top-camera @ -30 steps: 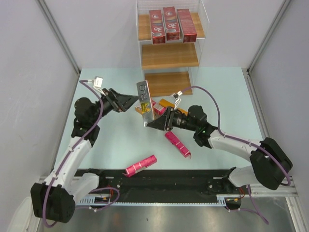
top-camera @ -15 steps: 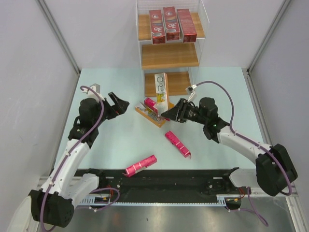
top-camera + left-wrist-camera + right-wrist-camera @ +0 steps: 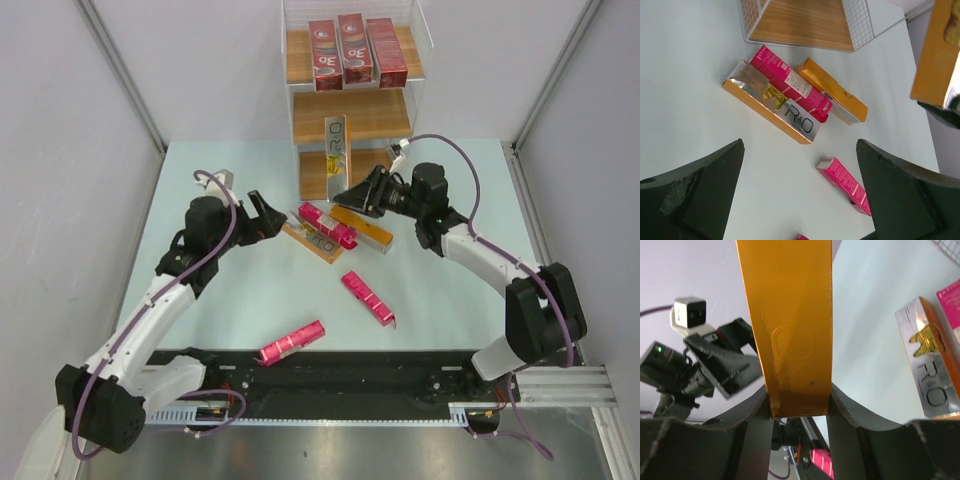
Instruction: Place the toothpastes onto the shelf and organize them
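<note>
I will next carry the carton outward with my right gripper, to its left in the top view, and let go of it, since the middle board's bare end (image 3: 309, 118) is that way.
The shelf (image 3: 380, 115) stands at the back, with three dark red toothpastes (image 3: 350, 50) lying flat on its top board. My right gripper (image 3: 352, 192) is shut on the near end of an orange and silver carton (image 3: 337, 150), held level, pointing back, just in front of the lower boards; in the right wrist view this carton (image 3: 790, 315) fills the gap between the fingers. My left gripper (image 3: 262, 215) is open and empty, left of a cluster on the table: a silver and orange carton (image 3: 772, 102), a pink one (image 3: 790, 82) and an orange one (image 3: 832, 97).
Two more pink cartons lie nearer the arms, one (image 3: 368, 297) mid-table and another (image 3: 291, 341) by the front rail. The shelf's white wire mesh walls (image 3: 420, 40) rise around its boards. Grey side walls bound the table.
My right gripper has carried the orange and silver carton from mid-table back and up to the shelf front. My left arm has moved down beside the carton cluster, still open.
</note>
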Controlling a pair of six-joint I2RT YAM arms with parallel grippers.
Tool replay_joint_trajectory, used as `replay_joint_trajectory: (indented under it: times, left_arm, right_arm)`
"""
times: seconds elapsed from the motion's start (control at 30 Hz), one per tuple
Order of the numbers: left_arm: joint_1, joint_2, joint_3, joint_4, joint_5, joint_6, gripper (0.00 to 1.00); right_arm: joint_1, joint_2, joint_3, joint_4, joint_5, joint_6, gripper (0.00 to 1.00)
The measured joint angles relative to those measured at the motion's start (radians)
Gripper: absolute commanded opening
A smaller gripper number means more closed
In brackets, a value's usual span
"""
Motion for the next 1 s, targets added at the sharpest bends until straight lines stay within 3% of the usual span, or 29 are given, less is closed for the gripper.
replay_joint_trajectory:
  times: [0.4,0.53,0.7,1.0]
  left_arm:
    - [-0.077,0.083,0.042,0.037,0.003,0.003,0.98]
    - [-0.091,0.110,0.042,0.052,0.011,0.003,0.94]
    - [-0.110,0.138,0.060,0.058,0.018,0.007,0.82]
    - [-0.128,0.157,0.124,0.071,0.061,0.010,0.80]
  right_arm:
    - [-0.028,0.283,0.246,0.132,-0.058,0.203,0.15]
    - [-0.028,0.349,0.338,0.142,-0.069,0.249,0.19]
    - [-0.028,0.417,0.446,0.132,-0.072,0.291,0.23]
    - [-0.027,0.522,0.592,0.084,-0.050,0.366,0.34]
